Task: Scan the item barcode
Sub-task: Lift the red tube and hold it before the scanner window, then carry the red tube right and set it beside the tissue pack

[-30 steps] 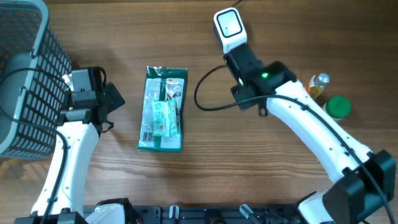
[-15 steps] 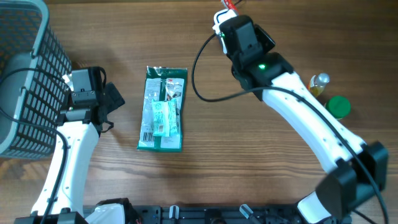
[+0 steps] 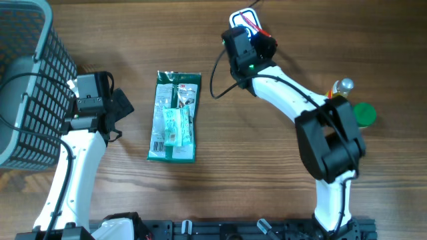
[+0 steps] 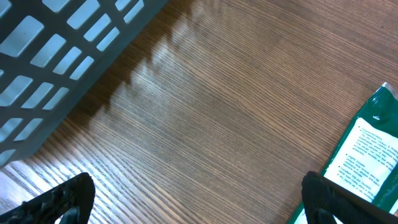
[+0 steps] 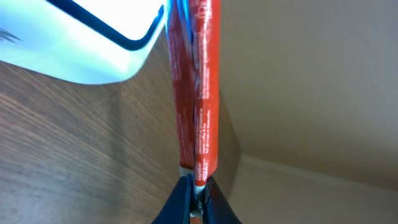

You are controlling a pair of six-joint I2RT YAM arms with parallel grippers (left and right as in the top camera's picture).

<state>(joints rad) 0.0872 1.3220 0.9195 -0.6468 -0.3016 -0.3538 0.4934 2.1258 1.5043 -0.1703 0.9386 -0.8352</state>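
Observation:
The robot's right gripper should next pull back, go down and let go of the red packet (image 3: pixel 259 30) on bare wood (image 3: pixel 285 135) beside the tissue pack, clear of the scanner.
My right gripper (image 5: pixel 198 194) is shut on the lower end of a thin red packet (image 5: pixel 199 81), which I see edge-on and upright. A white scanner (image 5: pixel 81 37) lies just left of the packet. In the overhead view the right gripper (image 3: pixel 252 33) is at the table's far edge, holding the red packet (image 3: pixel 259 30) over the white scanner (image 3: pixel 241 16), which it partly hides. No barcode shows on the red packet. My left gripper (image 4: pixel 196 202) is open over bare wood, beside a green packet (image 3: pixel 175 117) that lies flat.
A grey slatted basket (image 3: pixel 27 80) stands at the far left, close to the left arm. A bottle with a silver cap (image 3: pixel 341 88) and a green lid (image 3: pixel 363 115) sit at the right. The right arm's black cable (image 3: pixel 215 83) loops over the wood.
The right arm has swung back and left, its wrist turning over the scanner. The scanner, fully visible before, is now mostly covered. The left arm has not moved.

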